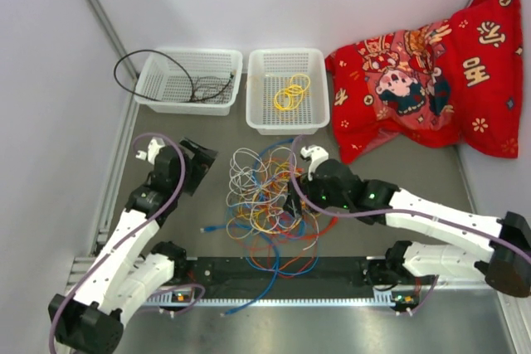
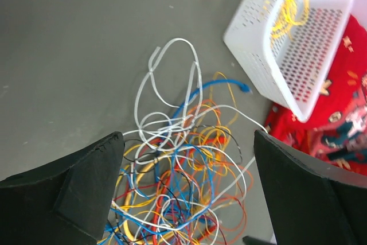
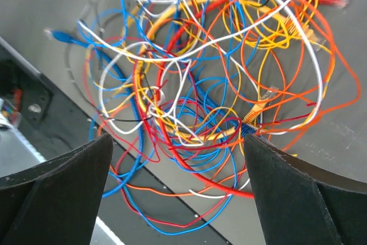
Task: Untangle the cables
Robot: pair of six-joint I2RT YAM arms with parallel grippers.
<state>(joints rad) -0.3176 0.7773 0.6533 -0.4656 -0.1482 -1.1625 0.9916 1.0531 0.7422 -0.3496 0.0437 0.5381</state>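
My right gripper will move outward and down around the white and black cable pieces, because they lie on the cable heap's far part, outward of and below my gripper.
The cables [image 1: 264,201] lie as one tangled heap of thin yellow, orange, blue, white, red and black loops on the grey table between the two arms. Some blue and orange strands trail over the black rail [image 1: 332,269] at the near edge. My left gripper [image 1: 203,170] stands open just left of the heap, and in its wrist view the cables [image 2: 178,170] lie ahead of the open gripper [image 2: 188,136]. My right gripper [image 1: 292,198] hovers open over the heap's right side. Its wrist view has the cables [image 3: 200,73] below the gripper [image 3: 178,139], with nothing held.
Two white mesh baskets stand at the back. The left basket [image 1: 158,101] holds a black cable [image 1: 207,89] that loops over its rim, and the right basket [image 1: 286,126] holds a yellow coil [image 1: 291,91]. A red patterned cushion [image 1: 431,80] fills the back right corner.
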